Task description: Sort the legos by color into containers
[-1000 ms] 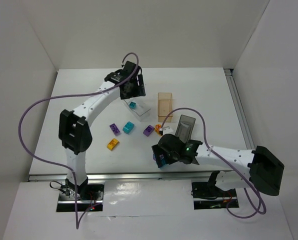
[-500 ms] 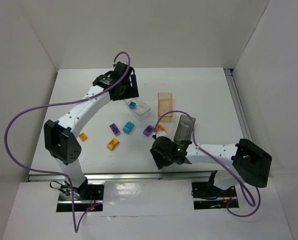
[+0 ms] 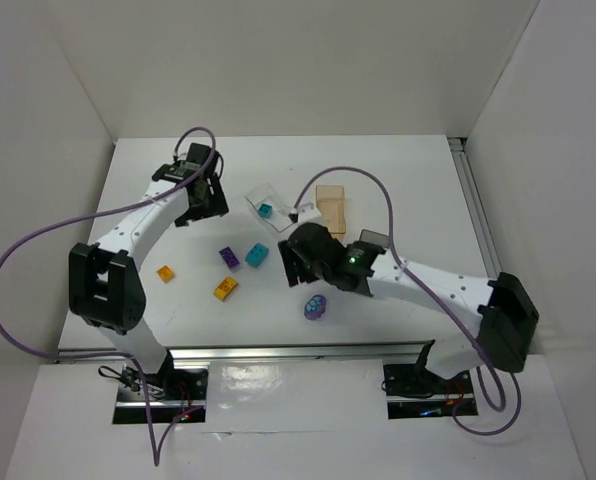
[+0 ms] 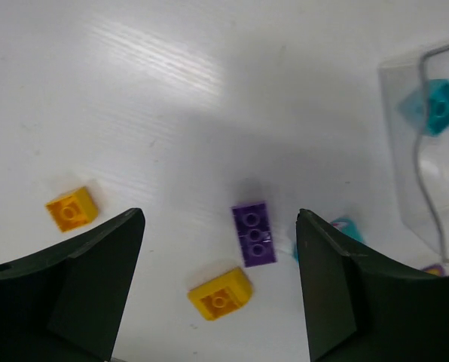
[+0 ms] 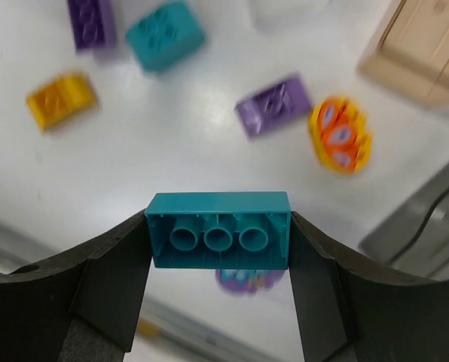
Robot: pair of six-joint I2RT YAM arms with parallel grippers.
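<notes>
My right gripper moves outward and to the left in the top view next, over the clear bin [image 3: 256,195]. It then releases its teal brick, since that bin already holds teal.
My right gripper [image 5: 218,243] is shut on a teal brick [image 5: 218,230], held by its ends above the table with its hollow underside toward the camera. In the top view the right gripper [image 3: 296,260] hangs near the table's middle. My left gripper [image 4: 221,286] is open and empty above a purple brick [image 4: 254,234] and a yellow brick [image 4: 219,293]; an orange brick [image 4: 72,208] lies to their left. The clear bin [image 3: 256,195] holds one teal brick [image 3: 265,210]. The amber bin [image 3: 331,208] stands right of it. My right arm partly hides the dark grey bin [image 3: 371,238].
On the table lie a teal brick [image 3: 256,256], a purple brick [image 3: 230,257], a yellow brick [image 3: 225,289], an orange brick [image 3: 165,272] and a round purple patterned lego [image 3: 317,308]. In the right wrist view, a second purple brick [image 5: 273,105] and an orange patterned round lego [image 5: 339,136].
My right gripper closed on the teal brick near the front edge and carried it up toward the middle. My left arm swung left, away from the clear bin.
</notes>
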